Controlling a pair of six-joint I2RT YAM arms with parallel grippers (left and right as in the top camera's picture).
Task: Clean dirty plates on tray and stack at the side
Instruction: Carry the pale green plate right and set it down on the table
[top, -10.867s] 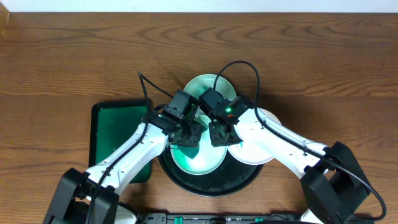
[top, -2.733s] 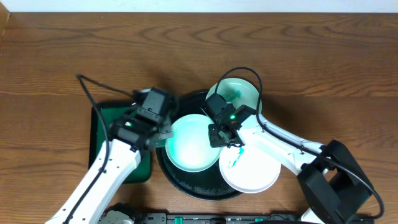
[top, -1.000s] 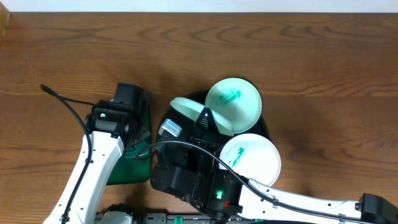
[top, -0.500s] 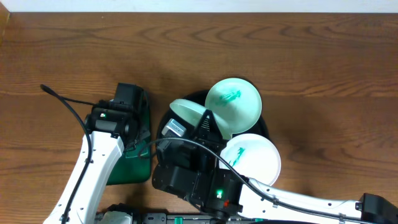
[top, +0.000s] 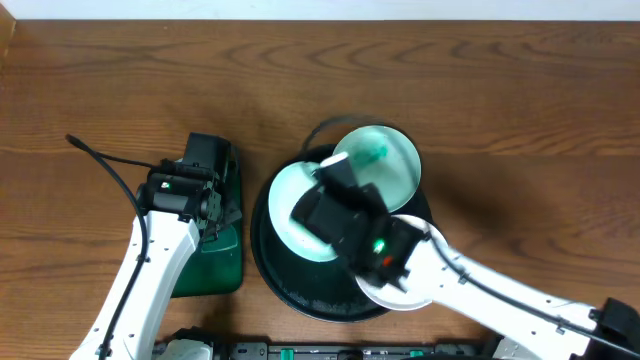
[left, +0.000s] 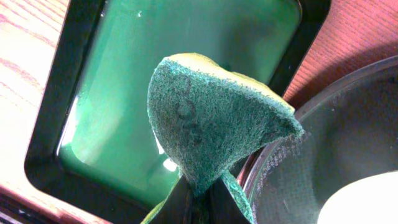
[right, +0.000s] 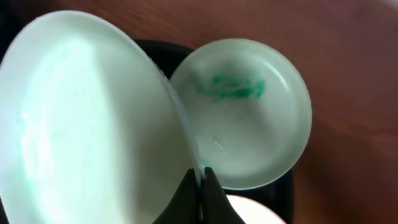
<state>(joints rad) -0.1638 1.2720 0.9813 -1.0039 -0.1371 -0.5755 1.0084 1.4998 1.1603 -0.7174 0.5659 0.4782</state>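
Observation:
The wiped plate needs to go down onto empty table, so my right gripper should first swing it to the right in the overhead view, past the smeared plate.
My right gripper (right: 200, 177) is shut on the rim of a pale mint plate (right: 81, 124), wiped plain and held tilted over the left of the black tray (top: 300, 297); it also shows in the overhead view (top: 285, 195) under my right gripper (top: 322, 210). A second mint plate (top: 390, 160) with a green smear lies at the tray's far right (right: 249, 106). The white plate (top: 375, 292) is mostly hidden under my right arm. My left gripper (top: 222, 205) is shut on a green sponge (left: 211, 118) above the green tray (left: 155, 81).
The rectangular green tray (top: 205, 265) with a dark rim lies just left of the black tray (left: 323, 149). Bare wooden table stretches behind and to the right. A black cable loops over the far plate.
My right arm has risen and carries the plain mint plate higher over the tray's left. My left arm has moved up and over to the green tray.

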